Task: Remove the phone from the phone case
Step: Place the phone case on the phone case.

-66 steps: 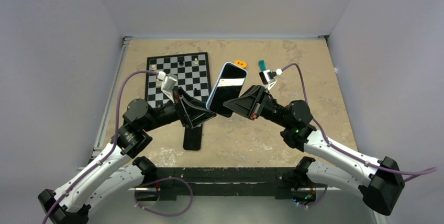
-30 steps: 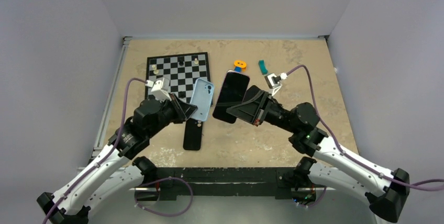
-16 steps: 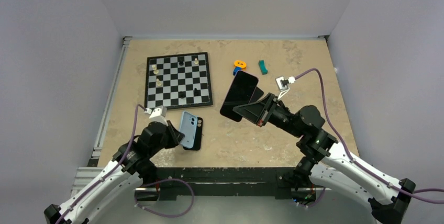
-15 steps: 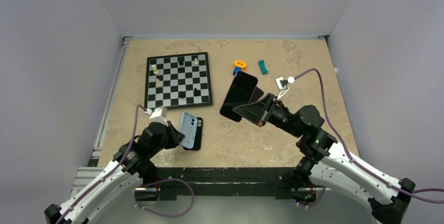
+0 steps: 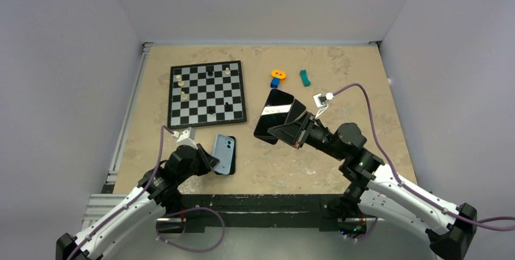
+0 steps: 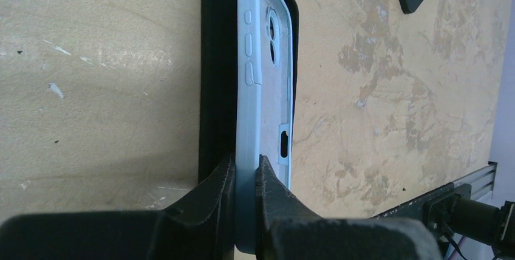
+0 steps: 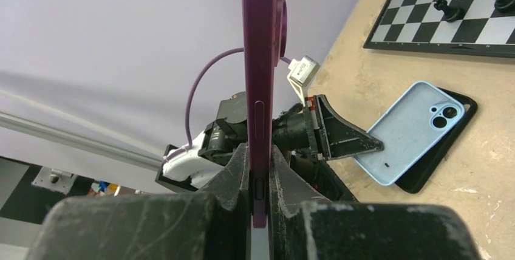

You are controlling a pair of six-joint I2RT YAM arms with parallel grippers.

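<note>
The phone (image 5: 276,114) is out of its case, so my right gripper will next go down to the tabletop beside the dark slab below it and release the phone there.
The phone (image 5: 276,114), purple with a dark screen, is out of its case and held in the air over the middle of the table by my right gripper (image 5: 286,131), which is shut on its lower edge. The right wrist view shows the phone (image 7: 264,41) edge-on between the jaws of that gripper (image 7: 259,150). The empty light blue phone case (image 5: 223,153) is held by my left gripper (image 5: 209,161), shut on its rim. In the left wrist view the case (image 6: 252,59) stands on edge in that gripper (image 6: 246,166), over a flat black item (image 6: 212,90).
A chessboard (image 5: 208,93) with several pieces lies at the back left. An orange ring (image 5: 278,73), a blue block (image 5: 274,82) and a teal piece (image 5: 305,78) lie at the back centre. The flat black item (image 5: 232,161) lies near the table's front edge.
The case and phone have come apart. My left gripper carried the blue case down and toward the front edge, over the black item. My right gripper shifted the phone slightly right and nearer.
</note>
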